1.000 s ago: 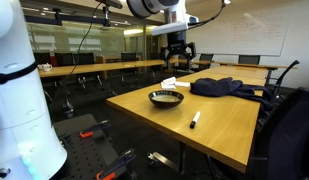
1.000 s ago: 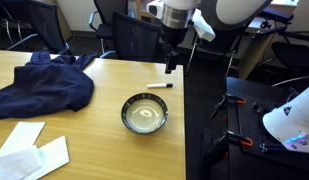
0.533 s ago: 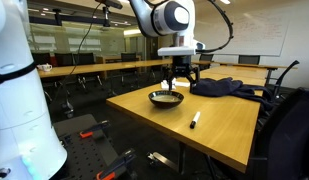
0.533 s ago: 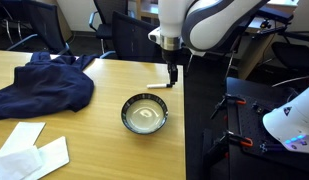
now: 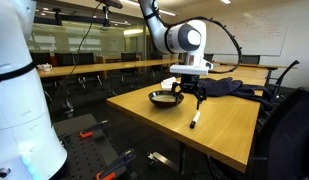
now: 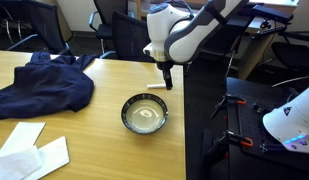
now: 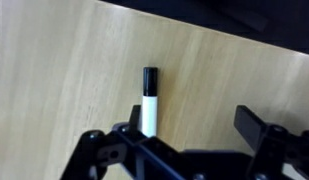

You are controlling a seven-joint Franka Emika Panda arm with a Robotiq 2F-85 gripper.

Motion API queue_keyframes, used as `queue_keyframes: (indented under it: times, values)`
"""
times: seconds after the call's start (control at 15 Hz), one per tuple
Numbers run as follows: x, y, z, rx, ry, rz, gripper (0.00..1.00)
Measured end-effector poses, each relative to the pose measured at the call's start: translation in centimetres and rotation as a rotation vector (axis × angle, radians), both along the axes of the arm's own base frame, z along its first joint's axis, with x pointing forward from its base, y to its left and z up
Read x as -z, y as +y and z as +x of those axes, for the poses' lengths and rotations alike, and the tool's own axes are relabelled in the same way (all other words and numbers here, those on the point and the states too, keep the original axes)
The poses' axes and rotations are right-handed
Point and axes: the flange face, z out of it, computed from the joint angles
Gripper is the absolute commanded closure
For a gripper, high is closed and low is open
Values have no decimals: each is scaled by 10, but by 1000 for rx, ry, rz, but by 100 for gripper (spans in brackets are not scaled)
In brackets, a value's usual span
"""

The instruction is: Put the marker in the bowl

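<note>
The marker sits off-center between my open fingers, so I will move my gripper left in the wrist view and lower it onto the marker's white body (image 6: 155, 86) (image 7: 149, 117).
A white marker with a black cap (image 5: 194, 120) lies on the wooden table near its edge. In an exterior view it (image 6: 154, 87) is partly hidden by the gripper. The dark bowl with a pale inside (image 5: 166, 98) (image 6: 144, 115) stands on the table beside it, empty. My gripper (image 5: 194, 97) (image 6: 166, 80) hangs low over the marker, open and empty. In the wrist view the marker (image 7: 148, 100) lies lengthwise right beside the left finger, with the gripper (image 7: 189, 130) spread wide across the lower frame.
A dark blue cloth (image 6: 39, 85) (image 5: 226, 87) lies on the table beyond the bowl. White papers (image 6: 29, 150) lie near a table corner. The table edge (image 6: 184, 120) runs close to the marker. Office chairs (image 6: 129, 40) stand around the table.
The arm has swung over and come down from high above the table to just over the marker. The marker and bowl have not moved.
</note>
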Motion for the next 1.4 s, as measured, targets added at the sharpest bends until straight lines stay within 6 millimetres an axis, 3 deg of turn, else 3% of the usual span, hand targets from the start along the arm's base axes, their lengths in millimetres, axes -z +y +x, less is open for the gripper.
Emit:
queue_keyframes:
  times: [0.2,0.33,0.47,0.53,0.8,1.13,1.4]
  values:
    - [13,-1,19,-2,-3,-2,1]
    - [21,-3,31,-2,-8,-2,8]
    - [30,-5,41,1,-7,-3,32]
    - [36,-7,44,3,-4,-3,33]
    - [52,-10,59,8,0,-6,63]
    - [54,-11,69,11,2,-9,99]
    - [54,-11,69,27,3,-12,95]
